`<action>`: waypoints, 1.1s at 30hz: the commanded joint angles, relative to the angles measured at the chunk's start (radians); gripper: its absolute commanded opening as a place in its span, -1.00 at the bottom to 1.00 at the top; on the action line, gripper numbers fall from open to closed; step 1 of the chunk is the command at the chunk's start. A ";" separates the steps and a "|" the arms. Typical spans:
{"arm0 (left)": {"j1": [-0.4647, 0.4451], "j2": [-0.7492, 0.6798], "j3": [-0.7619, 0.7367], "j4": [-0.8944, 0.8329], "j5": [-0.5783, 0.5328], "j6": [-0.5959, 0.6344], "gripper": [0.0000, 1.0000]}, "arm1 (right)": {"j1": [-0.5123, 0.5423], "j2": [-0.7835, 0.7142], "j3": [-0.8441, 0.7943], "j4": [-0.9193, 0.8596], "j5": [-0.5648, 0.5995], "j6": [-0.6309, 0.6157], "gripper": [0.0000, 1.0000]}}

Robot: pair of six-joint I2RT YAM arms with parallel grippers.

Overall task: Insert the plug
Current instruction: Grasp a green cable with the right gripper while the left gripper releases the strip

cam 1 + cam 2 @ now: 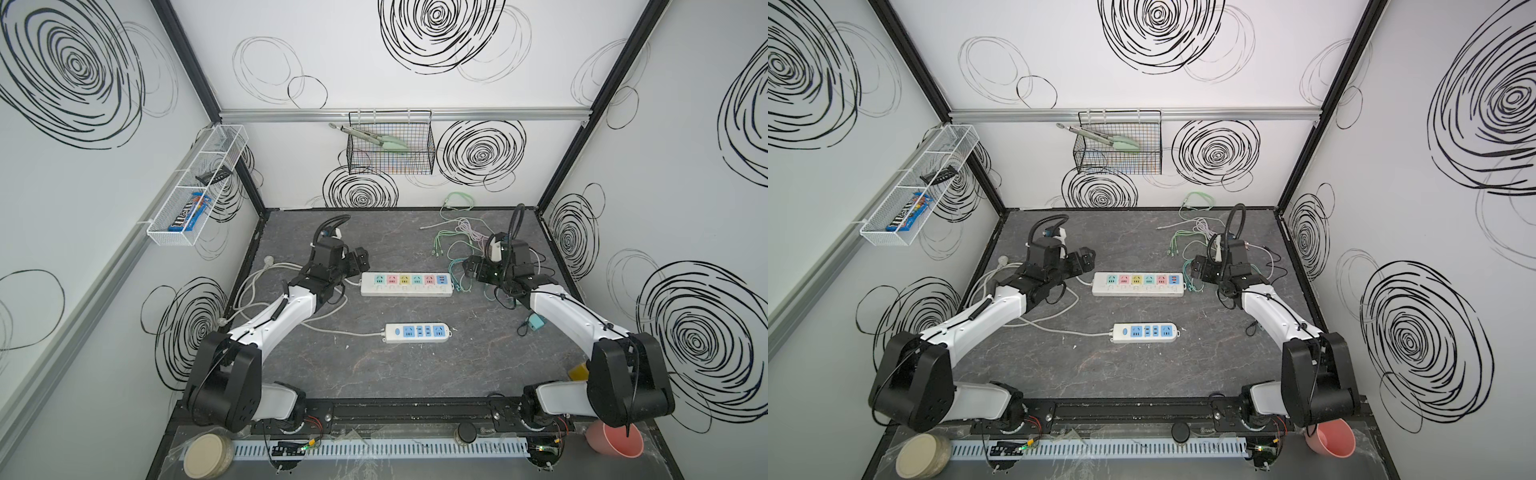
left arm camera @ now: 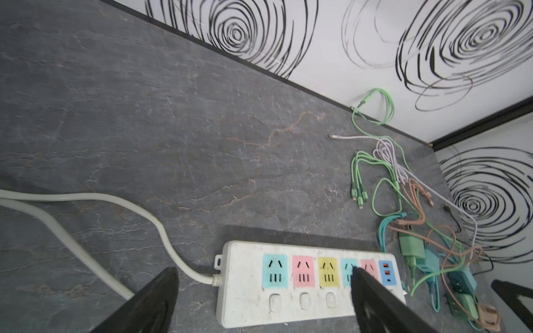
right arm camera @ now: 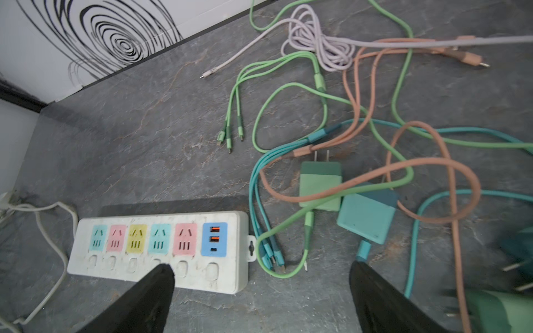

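Observation:
My right gripper comes down open toward the long power strip's end and onto the green cable's bend (image 1: pixel 456 286) (image 3: pixel 259 253) next, since that bend lies below it, beside the power strip.
A long white power strip (image 1: pixel 406 284) (image 1: pixel 1138 284) with pastel sockets lies mid-table, its sockets all bare. My left gripper (image 1: pixel 360 260) (image 2: pixel 262 271) hovers open at the strip's cord end with nothing in it. At the other end my right gripper (image 1: pixel 471 268) (image 3: pixel 259 266) is open and empty over the cable ends lying beside the strip (image 3: pixel 158 248). In the right wrist view a green charger plug (image 3: pixel 320 184) lies flat with two prongs showing, beside a teal charger (image 3: pixel 366 214), both under crossing cables. The left wrist view also shows the strip (image 2: pixel 305 282) and green plug (image 2: pixel 411 245).
A shorter white strip with blue sockets (image 1: pixel 417 333) lies nearer the front, its cord running left. Green, teal, pink and lilac cables (image 1: pixel 461 237) sprawl at the back right. Another teal plug (image 1: pixel 536 322) sits by the right arm. A pink cup (image 1: pixel 615 440) stands at the front right.

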 commanded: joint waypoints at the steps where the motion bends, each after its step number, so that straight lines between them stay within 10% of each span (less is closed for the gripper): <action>1: 0.033 -0.054 -0.054 0.092 -0.025 -0.053 0.93 | -0.008 -0.003 -0.007 0.058 -0.007 0.058 1.00; 8: 0.052 -0.157 -0.116 0.105 -0.089 -0.085 0.92 | 0.002 0.130 0.016 0.073 -0.126 0.068 0.72; 21: 0.048 -0.163 -0.055 -0.032 -0.120 -0.032 0.92 | 0.102 0.293 0.006 0.170 0.049 0.087 0.49; 28: -0.054 -0.112 0.003 -0.042 -0.195 0.038 0.92 | 0.102 0.300 0.014 0.158 0.051 0.023 -0.50; 33: -0.102 -0.058 0.046 -0.041 -0.188 0.039 0.92 | 0.101 0.214 0.007 0.148 0.043 -0.023 -0.83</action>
